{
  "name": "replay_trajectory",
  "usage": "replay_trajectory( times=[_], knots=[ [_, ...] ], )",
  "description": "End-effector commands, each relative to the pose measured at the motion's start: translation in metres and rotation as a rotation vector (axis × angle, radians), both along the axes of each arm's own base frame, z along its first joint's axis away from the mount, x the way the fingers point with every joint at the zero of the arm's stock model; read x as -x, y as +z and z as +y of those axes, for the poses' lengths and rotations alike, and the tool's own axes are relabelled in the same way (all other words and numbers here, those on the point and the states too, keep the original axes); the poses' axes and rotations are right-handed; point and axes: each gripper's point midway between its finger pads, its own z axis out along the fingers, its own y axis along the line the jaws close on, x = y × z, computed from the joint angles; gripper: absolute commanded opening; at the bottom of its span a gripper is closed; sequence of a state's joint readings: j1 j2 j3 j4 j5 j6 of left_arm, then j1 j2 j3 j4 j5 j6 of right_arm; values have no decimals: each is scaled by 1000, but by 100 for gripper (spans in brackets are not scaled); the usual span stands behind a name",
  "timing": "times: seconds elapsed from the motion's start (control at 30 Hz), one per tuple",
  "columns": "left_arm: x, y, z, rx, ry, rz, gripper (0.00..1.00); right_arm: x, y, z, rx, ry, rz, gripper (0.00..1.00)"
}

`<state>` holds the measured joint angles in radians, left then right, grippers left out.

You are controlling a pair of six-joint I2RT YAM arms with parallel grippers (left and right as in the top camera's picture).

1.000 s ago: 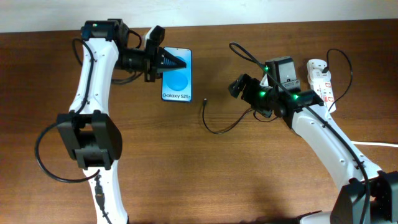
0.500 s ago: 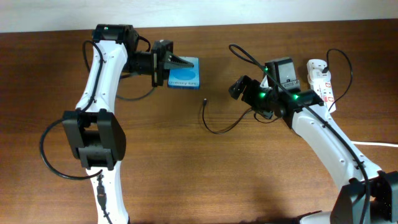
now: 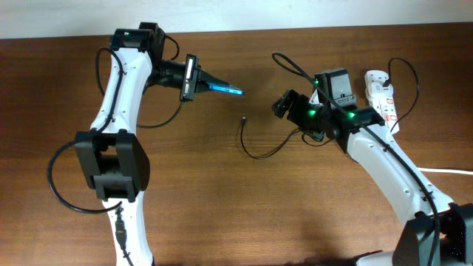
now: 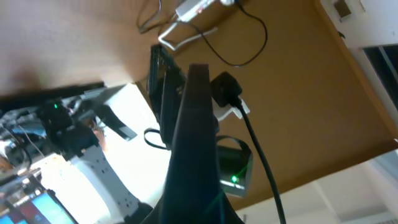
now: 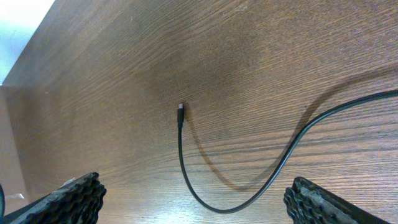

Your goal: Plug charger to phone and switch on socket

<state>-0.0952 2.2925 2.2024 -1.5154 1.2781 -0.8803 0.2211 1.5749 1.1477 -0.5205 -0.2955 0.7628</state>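
I will next lower my right gripper's open fingers around the charger's black plug (image 5: 180, 116), as the plug is below and to the left in the overhead view.
My left gripper (image 3: 209, 82) is shut on the phone (image 3: 230, 90). It holds the phone above the table, turned edge-on, so only a thin blue sliver shows in the overhead view. The charger's thin black cable (image 3: 260, 153) loops on the table, with its tiny plug (image 3: 243, 122) lying free below the phone. In the right wrist view the plug (image 5: 181, 109) and cable (image 5: 231, 208) lie between my spread fingers. My right gripper (image 3: 284, 103) is open and empty, right of the plug. The white socket strip (image 3: 383, 94) lies at the far right.
A small black plug (image 3: 335, 83) sits in the socket strip, with a black cable looping up from it. The thick white cord (image 3: 443, 171) runs off the right edge. The socket strip (image 4: 194, 7) also shows at the top of the left wrist view.
My left gripper lowered the phone a little and rolled it from flat to edge-on. The right arm and the cable have not moved.
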Motion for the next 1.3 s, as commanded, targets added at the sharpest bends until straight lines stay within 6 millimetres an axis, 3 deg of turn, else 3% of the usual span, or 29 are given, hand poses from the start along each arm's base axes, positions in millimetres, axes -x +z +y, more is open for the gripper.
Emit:
replay_trajectory(
  times=[0.0, 0.07, 0.13, 0.27, 0.37, 0.5, 0.7, 0.87, 1.27],
  knots=[
    [-1, 5, 5, -55, 11, -49, 0, -2, -1, -5, 16, -9, -5, 97],
    [-9, 1, 6, -78, 10, -120, 0, -2, -1, -5, 16, -9, -5, 97],
    [-22, -6, 8, -118, -14, -285, 0, -2, -1, -5, 17, -10, -5, 90],
    [-28, -25, 19, -244, -63, -429, 0, -2, -1, -4, 17, -8, -4, 87],
    [-35, -20, 24, -209, -83, -549, 0, -1, -2, 2, 14, 54, -19, 84],
    [-46, 9, 29, -38, -58, -692, 0, -6, -16, 24, -77, 152, -7, 76],
    [-55, 10, 52, -51, -27, -751, 0, -18, -45, 58, -193, 262, -6, 58],
    [-56, 10, 54, -53, -31, -772, 0, -22, -72, 83, -205, 296, 2, 49],
    [-55, 10, 64, -59, -17, -764, 0, -24, -121, 100, -207, 330, 34, 47]
  ],
)
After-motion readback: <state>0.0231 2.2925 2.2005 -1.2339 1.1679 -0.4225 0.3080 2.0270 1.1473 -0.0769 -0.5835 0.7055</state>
